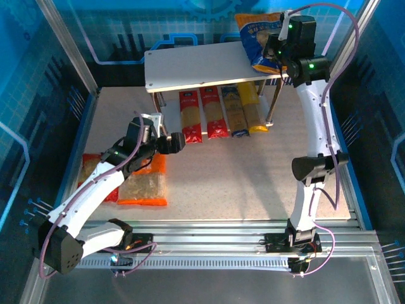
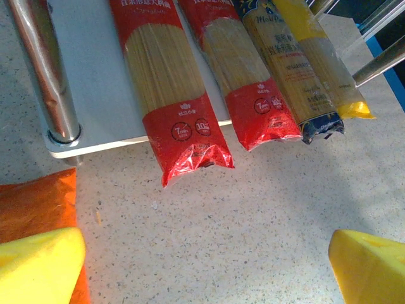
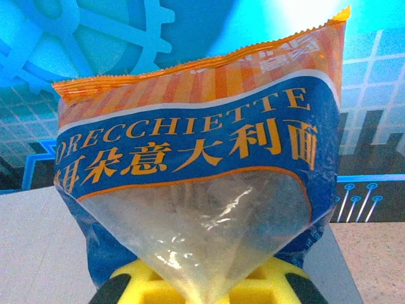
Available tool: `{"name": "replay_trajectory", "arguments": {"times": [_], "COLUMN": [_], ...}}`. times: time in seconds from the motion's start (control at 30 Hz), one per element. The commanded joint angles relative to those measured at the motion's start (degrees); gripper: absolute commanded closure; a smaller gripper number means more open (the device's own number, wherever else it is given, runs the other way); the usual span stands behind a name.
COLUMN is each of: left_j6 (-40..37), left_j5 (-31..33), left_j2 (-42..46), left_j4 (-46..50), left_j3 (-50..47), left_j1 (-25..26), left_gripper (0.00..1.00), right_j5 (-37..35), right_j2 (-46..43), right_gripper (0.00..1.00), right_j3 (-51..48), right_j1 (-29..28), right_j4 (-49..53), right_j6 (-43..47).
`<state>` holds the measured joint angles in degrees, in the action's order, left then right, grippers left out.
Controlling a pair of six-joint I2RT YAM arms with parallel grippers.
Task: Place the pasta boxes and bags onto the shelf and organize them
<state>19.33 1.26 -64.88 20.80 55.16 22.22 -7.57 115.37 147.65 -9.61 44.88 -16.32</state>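
Observation:
The blue bag is crowding the end of the top board. My right gripper should move slightly along the top board toward its bare part and let go of the blue bag's clear bottom.
Four pasta bags lie side by side on the shelf's lower board (image 2: 101, 95): two red (image 2: 174, 95) (image 2: 247, 82), one dark blue (image 2: 291, 69) and one yellow (image 2: 323, 57); from above they show under the top board (image 1: 202, 66). My left gripper (image 1: 174, 143) hovers open over bare table just in front of them, its yellow fingertips (image 2: 38, 266) wide apart. My right gripper (image 1: 273, 54) is shut on the clear bottom of the orecchiette bag (image 3: 202, 164), holding it over the top board's right end. An orange bag (image 1: 145, 187) and a red bag (image 1: 92, 171) lie at the left, partly under my left arm.
Thin metal legs (image 2: 41, 69) (image 1: 273, 104) carry the shelf. The speckled table (image 1: 253, 183) is bare from the middle to the right. Blue walls close in the back and sides.

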Motion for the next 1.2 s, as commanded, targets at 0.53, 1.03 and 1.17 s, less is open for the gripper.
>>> {"name": "replay_trajectory", "arguments": {"times": [0.53,1.03,1.17], "left_j6": [-0.7,-0.4,-0.4], "left_j5": [0.4,0.7,0.5], "left_j2": [0.2,2.0,2.0], "left_j4": [1.6,1.9,1.8], "left_j3": [1.1,-0.1,-0.1], "left_j1": [-0.7,-0.8,-0.8], "left_gripper": [0.00,0.00,0.01], "right_j5": [0.3,4.2,2.9], "right_j2": [-6.8,-16.0,-22.4], "right_gripper": [0.72,0.14,0.09], "right_j3": [-16.7,-23.6,-30.7], "right_j1": [-0.5,-0.9,-1.2], "right_j4": [-12.3,-16.1,-18.6], "right_j6": [-4.7,-4.2,-2.7]}}
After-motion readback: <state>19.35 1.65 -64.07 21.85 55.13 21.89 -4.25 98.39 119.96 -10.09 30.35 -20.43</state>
